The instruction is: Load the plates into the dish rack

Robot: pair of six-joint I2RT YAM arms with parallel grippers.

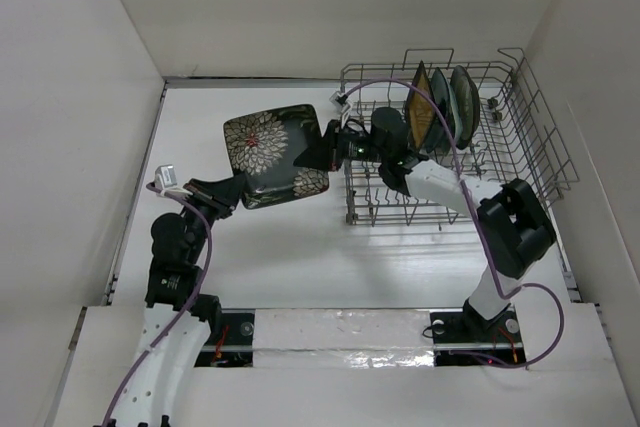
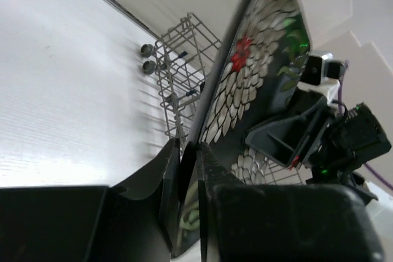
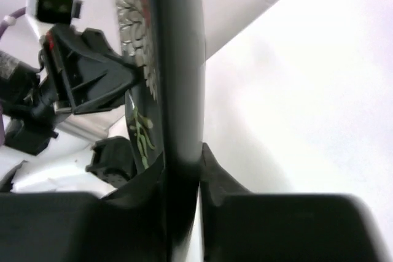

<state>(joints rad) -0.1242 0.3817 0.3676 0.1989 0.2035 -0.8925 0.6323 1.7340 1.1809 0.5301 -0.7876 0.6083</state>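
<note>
The right gripper moves to the right in the top view next, turns outward and brings the black plate down into the slot (image 1: 393, 91) beside the yellow side, since that slot is empty.
The black square plate with white flowers (image 1: 268, 155) is held up roughly flat above the table, left of the dish rack (image 1: 545, 147). My left gripper (image 1: 232, 190) is shut on its near left corner. My right gripper (image 1: 322, 150) is shut on its right edge. In the left wrist view my gripper (image 2: 187, 159) pinches the plate's rim (image 2: 258, 72), with the rack (image 2: 178, 53) behind. In the right wrist view my gripper (image 3: 182, 165) clamps the plate's edge (image 3: 178, 59). Three plates (image 1: 440, 102) stand on edge in the rack; the nearest shows a yellow face. The round cream plate is at the right end of the row in the rack.
White walls close in the table at the left, back and right. The rack's small wheels (image 2: 147, 57) face the open table. The right arm (image 1: 515, 222) reaches across the rack's front. A purple cable (image 1: 400, 87) loops over the rack.
</note>
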